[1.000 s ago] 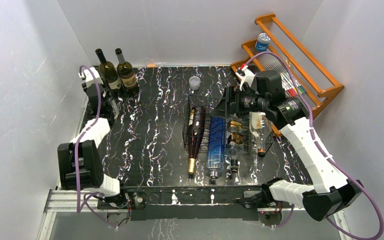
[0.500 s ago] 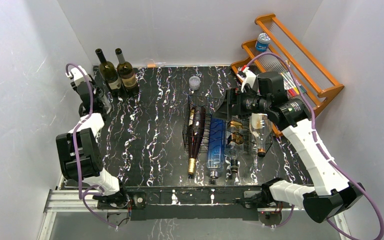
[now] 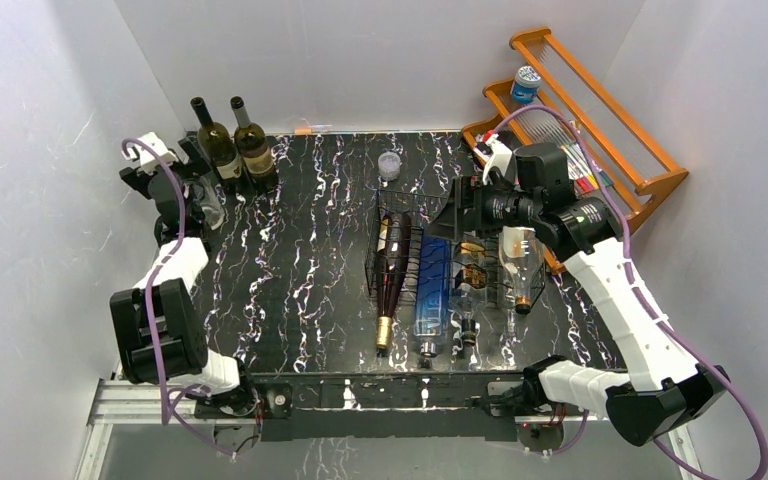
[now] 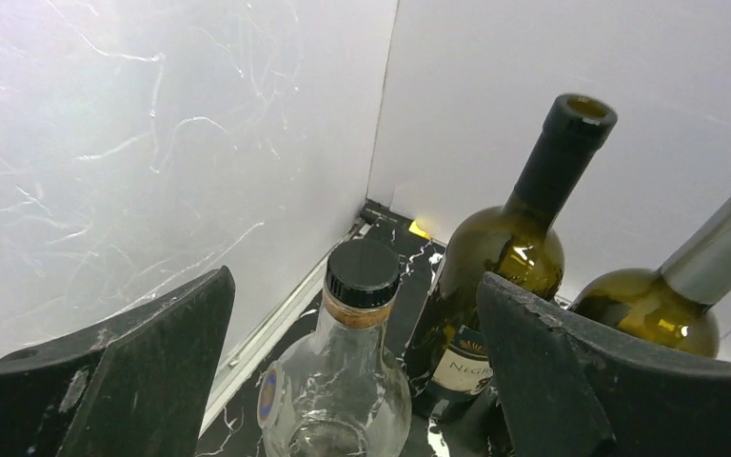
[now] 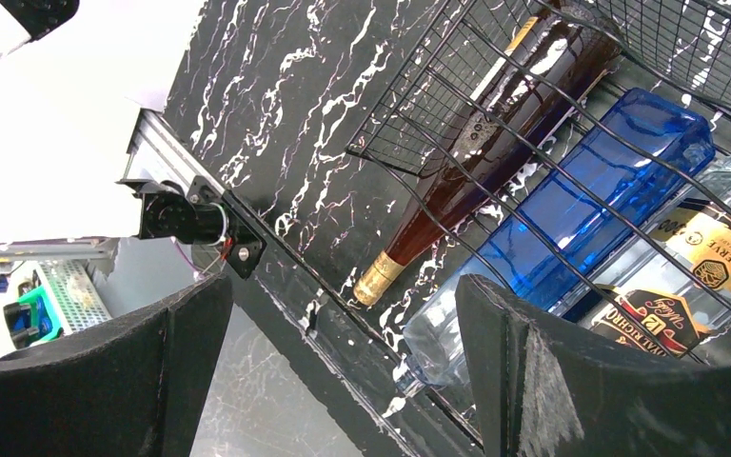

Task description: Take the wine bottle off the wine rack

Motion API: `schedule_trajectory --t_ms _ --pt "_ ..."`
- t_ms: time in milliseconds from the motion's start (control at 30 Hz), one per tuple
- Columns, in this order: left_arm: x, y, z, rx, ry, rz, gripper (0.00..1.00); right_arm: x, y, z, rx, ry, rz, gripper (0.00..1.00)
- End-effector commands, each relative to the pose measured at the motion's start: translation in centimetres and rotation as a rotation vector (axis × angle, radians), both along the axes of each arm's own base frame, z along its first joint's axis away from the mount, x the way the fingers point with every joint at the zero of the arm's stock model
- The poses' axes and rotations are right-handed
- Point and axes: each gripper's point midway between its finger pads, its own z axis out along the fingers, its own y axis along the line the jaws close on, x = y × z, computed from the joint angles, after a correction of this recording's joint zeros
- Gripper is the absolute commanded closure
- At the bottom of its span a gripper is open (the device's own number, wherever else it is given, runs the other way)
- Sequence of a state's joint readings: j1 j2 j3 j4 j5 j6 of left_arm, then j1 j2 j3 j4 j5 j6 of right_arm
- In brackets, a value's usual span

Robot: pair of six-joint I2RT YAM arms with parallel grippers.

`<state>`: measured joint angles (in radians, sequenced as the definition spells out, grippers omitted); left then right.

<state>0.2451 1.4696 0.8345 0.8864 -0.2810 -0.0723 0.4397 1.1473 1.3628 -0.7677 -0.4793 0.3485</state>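
Next, my right gripper needs to turn and move back and across onto the shelf-side clear bottle's slim neck, which lies to its right in the top view.
The black wire wine rack sits mid-table with several bottles lying in it. A dark red wine bottle with gold foil fills its left cradle, beside a blue bottle and a labelled clear bottle. My right gripper hovers open over the rack's back. In the right wrist view it holds nothing, with the wine bottle and rack wires ahead. My left gripper is open at the back left corner. A clear black-capped bottle stands upright between its spread fingers, apart from them.
Two olive green bottles stand upright at the back left, close to the left gripper. A small clear cup sits behind the rack. An orange slatted shelf with a blue-capped can leans at the back right.
My left gripper has opened, letting go of the clear bottle, and drawn back toward the left wall corner. The right arm has hardly moved.
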Motion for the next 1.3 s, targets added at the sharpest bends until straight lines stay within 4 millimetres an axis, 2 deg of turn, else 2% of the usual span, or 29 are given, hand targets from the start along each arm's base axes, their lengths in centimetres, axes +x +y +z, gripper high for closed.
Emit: schedule_trajectory --t_ms 0,33,67,133,200,333,433,600,700,833,900,933,1100,1267 --pt "-1.4 -0.5 2.5 -0.019 -0.049 -0.01 0.02 0.2 0.6 0.7 0.046 -0.014 0.014 0.02" --pt "-1.6 -0.5 1.7 -0.047 -0.022 -0.003 0.02 0.2 0.6 0.6 0.047 -0.011 0.015 0.02" --pt "-2.3 -0.6 2.1 -0.073 -0.023 0.003 0.02 0.2 0.6 0.5 0.043 -0.009 0.01 0.02" --pt "-3.3 -0.9 1.2 -0.163 0.011 0.014 0.02 0.4 0.4 0.1 0.03 -0.006 0.003 0.02" --pt "-4.5 -1.6 -0.4 -0.262 0.076 0.023 0.02 0.5 0.2 -0.3 0.012 -0.006 -0.009 0.02" --pt "-6.7 -3.7 -2.3 -0.382 0.144 -0.024 0.02 0.6 -1.1 -1.8 -0.068 0.007 -0.056 0.02" --pt "-7.3 -5.3 -3.2 -0.413 0.196 -0.091 0.02 0.4 -2.7 -2.9 -0.141 0.01 -0.108 0.02" --pt "-6.6 -9.8 -2.6 -0.362 0.223 -0.28 0.02 -0.4 -6.5 -4.4 -0.276 0.026 -0.267 0.02" --pt "-6.1 -13.3 -2.1 -0.313 0.247 -0.416 0.02 -1.0 -9.2 -4.9 -0.342 0.028 -0.395 0.02" --pt "-6.4 -17.8 -2.0 -0.248 0.278 -0.571 0.02 -1.9 -14.1 -5.8 -0.482 0.058 -0.638 0.02" --pt "-6.8 -20.1 -2.0 -0.228 0.281 -0.669 0.02 -2.4 -15.9 -6.3 -0.528 0.082 -0.735 0.02" --pt "-7.1 -21.3 -1.9 -0.225 0.281 -0.732 0.02 -2.8 -16.3 -6.6 -0.533 0.098 -0.76 0.02" --pt "-8.0 -24.9 -1.2 -0.227 0.283 -0.882 0.02 -3.7 -16.7 -8.5 -0.516 0.161 -0.833 0.02" --pt "-9.0 -27.1 -0.6 -0.176 0.299 -0.949 0.02 -3.9 -16.3 -10.4 -0.49 0.186 -0.833 0.02"
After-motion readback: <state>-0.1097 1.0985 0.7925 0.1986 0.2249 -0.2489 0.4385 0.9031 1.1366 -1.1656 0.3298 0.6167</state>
